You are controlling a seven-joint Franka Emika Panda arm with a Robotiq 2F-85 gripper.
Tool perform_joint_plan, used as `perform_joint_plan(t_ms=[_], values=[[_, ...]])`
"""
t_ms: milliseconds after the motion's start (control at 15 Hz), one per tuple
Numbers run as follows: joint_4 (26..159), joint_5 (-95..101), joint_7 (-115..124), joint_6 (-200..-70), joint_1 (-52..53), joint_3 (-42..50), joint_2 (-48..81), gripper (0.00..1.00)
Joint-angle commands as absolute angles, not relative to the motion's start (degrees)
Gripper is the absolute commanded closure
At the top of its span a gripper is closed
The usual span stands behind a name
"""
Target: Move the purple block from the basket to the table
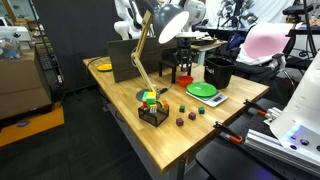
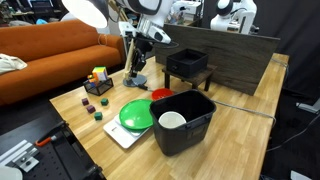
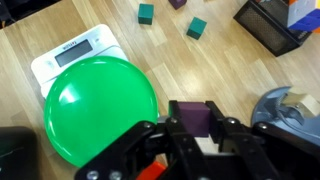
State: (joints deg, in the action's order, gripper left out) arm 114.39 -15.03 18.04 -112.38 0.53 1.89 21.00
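Note:
The bare tabletop (image 2: 114,97) beside the loose green block (image 3: 211,53) is an open spot below my gripper. I will move my gripper down toward it next and release the purple block.
In the wrist view my gripper (image 3: 192,122) is shut on the purple block (image 3: 190,115), held above the wooden table (image 3: 225,70) between the green plate (image 3: 100,105) and a lamp base (image 3: 290,105). The small black basket (image 3: 268,25) lies further off at the top right with coloured blocks in it. It also shows in both exterior views (image 1: 153,114) (image 2: 98,86). In an exterior view the gripper (image 2: 138,66) hangs low over the table (image 2: 240,110) beside the lamp base. I can pick the gripper out in the view with the lamp in front.
The green plate (image 2: 135,113) (image 1: 203,89) rests on a white scale (image 3: 75,52). A red bowl (image 2: 160,95), a tall black bin (image 2: 185,125) and a black crate (image 2: 187,65) stand nearby. Small green (image 3: 196,27) and purple (image 1: 179,122) blocks lie loose on the table.

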Motion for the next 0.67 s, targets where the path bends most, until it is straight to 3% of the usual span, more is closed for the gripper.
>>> perform_joint_plan(t_ms=[0, 333, 400, 600], values=[[116.2, -15.6, 17.3, -113.2, 0.6, 1.3, 23.5, 0.93], [116.4, -15.6, 16.1, -113.6, 1.1, 0.8, 26.7, 0.93], [116.0, -15.0, 17.4, -112.7, 1.4, 1.1, 27.0, 0.71], [116.0, -15.0, 17.2, -112.8, 1.4, 0.9, 27.1, 0.71]])
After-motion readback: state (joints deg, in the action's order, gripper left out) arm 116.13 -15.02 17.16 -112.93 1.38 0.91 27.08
